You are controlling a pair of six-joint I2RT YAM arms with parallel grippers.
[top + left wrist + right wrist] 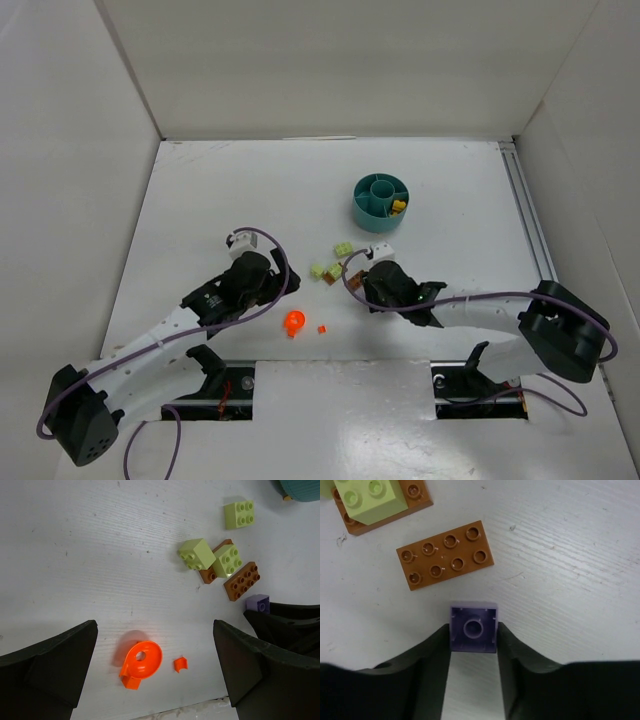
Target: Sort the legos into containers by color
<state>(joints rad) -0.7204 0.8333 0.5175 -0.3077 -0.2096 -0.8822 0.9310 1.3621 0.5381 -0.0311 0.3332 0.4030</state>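
My right gripper needs to move up and outward, then go down and release the purple brick [473, 628] into the tub's wedge beyond the yellow pieces. The yellow pieces are in another wedge.
My right gripper [473, 636] is shut on a small purple brick [473, 628], hollow underside toward the camera, low over the table. It also shows in the left wrist view [258, 603]. Just beyond it lie a brown plate [445, 555] and a pale green brick [370, 497] on a second brown plate [415, 500]. My left gripper [155, 630] is open and empty, above a roundish orange piece [141, 662] and a tiny orange piece [180, 664]. Two more pale green bricks [196, 554] [239, 514] lie loose. The teal tub [381, 202] stands farther back with yellow pieces [398, 208] in one wedge.
White walls enclose the table on the left, back and right. A metal rail [527, 215] runs along the right edge. The orange pieces lie close to the table's near edge [200, 707]. The two grippers are close together, near the brick cluster [335, 260].
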